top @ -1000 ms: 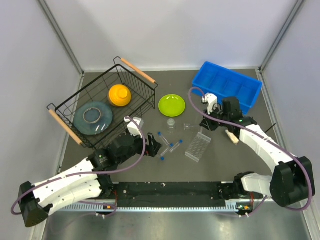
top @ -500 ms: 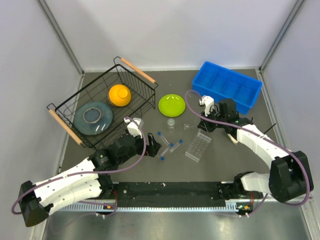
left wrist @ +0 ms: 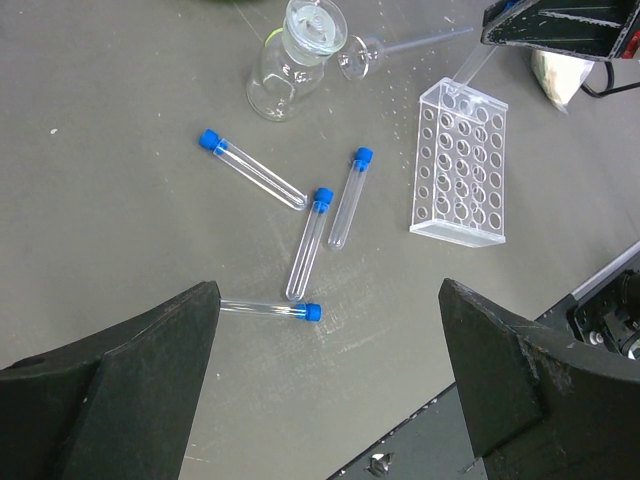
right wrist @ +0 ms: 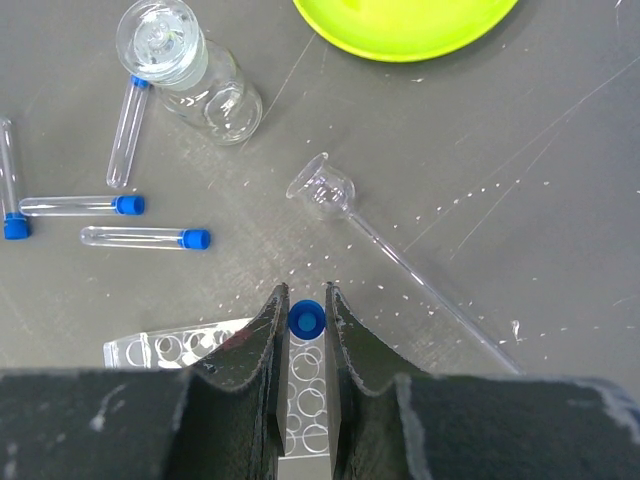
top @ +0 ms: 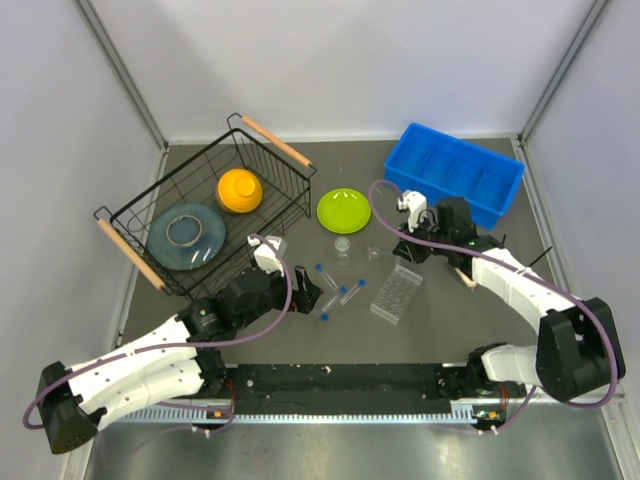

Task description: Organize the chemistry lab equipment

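Note:
The holes stand empty, so next my right gripper will ease slightly back and down to set the upright tube into the rack's far-end corner hole [top: 402, 270] [right wrist: 307, 343] and release it.
Several clear blue-capped tubes [left wrist: 305, 243] lie loose on the dark table, left of the clear grid rack [top: 396, 293]. My left gripper [left wrist: 328, 300] hangs open above the nearest tube [left wrist: 270, 310], touching nothing. The right gripper [right wrist: 305, 295] is shut on one blue-capped tube [right wrist: 307, 319], held upright over the far end of the rack [right wrist: 200, 345]. A stoppered clear glass bottle [right wrist: 190, 70] and a tiny clear cup on a long thin stem [right wrist: 325, 190] lie beyond the rack. A white-filled packet [top: 463, 272] lies by the right arm.
A lime-green plate [top: 344, 210] sits behind the tubes. The blue divided bin [top: 455, 175] stands at the back right. A black wire basket [top: 205, 215] at the back left holds an orange dome [top: 240, 190] and a grey-blue dish [top: 185, 232].
The right gripper has shifted slightly left and down toward the rack with its tube, and is still moving. The left arm has not moved.

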